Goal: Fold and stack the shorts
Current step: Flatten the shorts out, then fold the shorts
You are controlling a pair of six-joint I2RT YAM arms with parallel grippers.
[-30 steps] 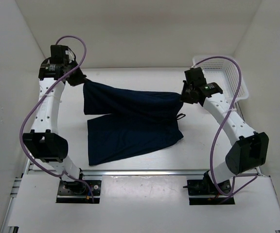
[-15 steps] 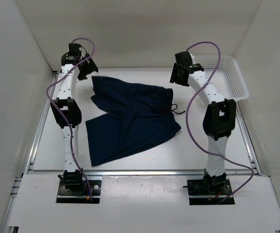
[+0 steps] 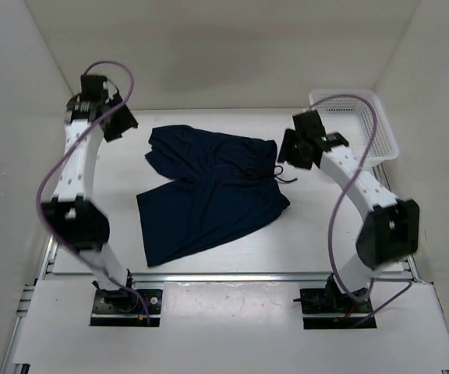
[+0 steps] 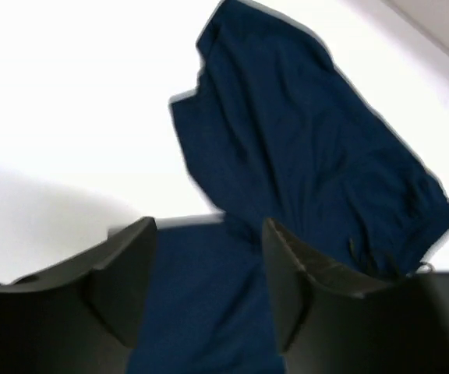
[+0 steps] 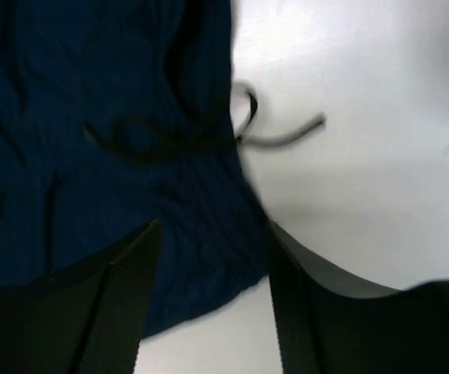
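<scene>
My right gripper moves back and down past the drawstring onto the near corner of the ribbed waistband (image 3: 284,204) (image 5: 248,265) next, because that corner juts out against bare tabletop.
The dark navy shorts (image 3: 209,191) lie loosely folded on the white table, waistband to the right with a black drawstring (image 3: 285,176) trailing off it. My left gripper (image 3: 125,125) hovers open just off the shorts' far left corner, holding nothing. In the left wrist view the shorts (image 4: 302,156) spread out below the open left gripper (image 4: 209,269). My right gripper (image 3: 287,154) stands open beside the waistband's far right end. The right wrist view looks down past the open right gripper (image 5: 213,288) at the shorts' edge (image 5: 92,156) and the drawstring (image 5: 283,134).
A white mesh basket (image 3: 384,132) stands at the back right corner, behind the right arm. White walls close in the table on the left, back and right. Purple cables loop over both arms.
Both grippers were shut on the lifted far edge of the shorts; they have opened and let go. The fabric has dropped flat onto the table, and both arms have come down a little.
</scene>
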